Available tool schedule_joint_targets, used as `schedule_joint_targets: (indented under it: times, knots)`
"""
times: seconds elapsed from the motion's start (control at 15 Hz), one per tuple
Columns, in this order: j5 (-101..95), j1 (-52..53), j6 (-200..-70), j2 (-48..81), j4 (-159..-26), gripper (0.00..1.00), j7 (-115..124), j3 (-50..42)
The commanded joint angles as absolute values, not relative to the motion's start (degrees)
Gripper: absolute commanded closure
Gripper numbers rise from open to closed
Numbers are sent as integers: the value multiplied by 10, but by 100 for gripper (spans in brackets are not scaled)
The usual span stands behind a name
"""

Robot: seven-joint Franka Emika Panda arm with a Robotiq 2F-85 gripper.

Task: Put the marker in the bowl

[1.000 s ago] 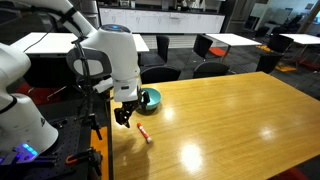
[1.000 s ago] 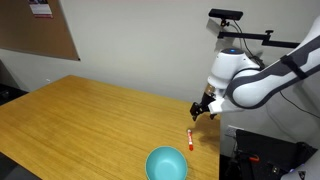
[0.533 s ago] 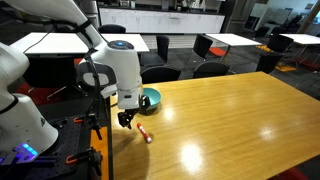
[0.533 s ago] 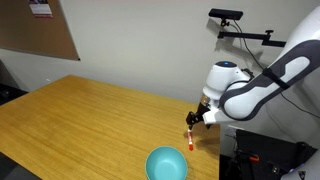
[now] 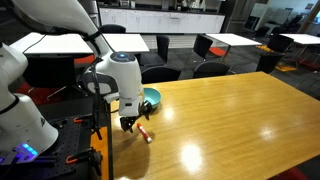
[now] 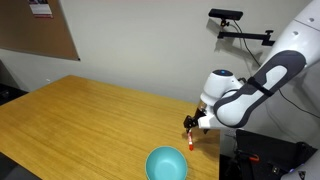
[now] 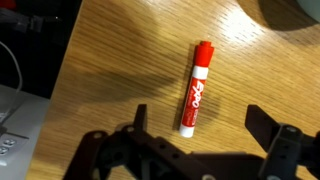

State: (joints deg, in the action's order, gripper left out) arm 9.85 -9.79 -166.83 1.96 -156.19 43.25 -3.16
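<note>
The gripper moves down and outward next until its open fingers straddle the red marker's whitish end, and only then closes on the marker.
The red marker (image 7: 195, 88) with a whitish end lies flat on the wooden table (image 7: 140, 60). It also shows in both exterior views (image 5: 144, 133) (image 6: 190, 139). My gripper (image 7: 200, 125) is open and hangs just above the marker, its fingers on either side of the whitish end, not touching it. The gripper also shows in both exterior views (image 5: 127, 122) (image 6: 192, 124). The teal bowl (image 5: 150, 97) sits on the table just behind the arm, and near the table's front edge in an exterior view (image 6: 167, 163).
The table edge runs close beside the marker, with a black stand and cables (image 5: 95, 130) past it. Chairs and other tables (image 5: 215, 45) stand behind. A camera on a stand (image 6: 226, 17) rises above the arm.
My gripper has come down toward the table and closer to the marker. The marker and bowl have not moved.
</note>
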Motion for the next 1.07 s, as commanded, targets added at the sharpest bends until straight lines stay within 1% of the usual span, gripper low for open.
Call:
schedule_joint_targets:
  times: [0.0, 0.47, 1.0]
  knots:
    - [89, -82, -1684, 50, -1545, 0, 459, -60]
    - [83, -57, -1675, 82, -1520, 0, 467, -95]
    - [93, -22, -1671, 125, -1486, 0, 487, -106]
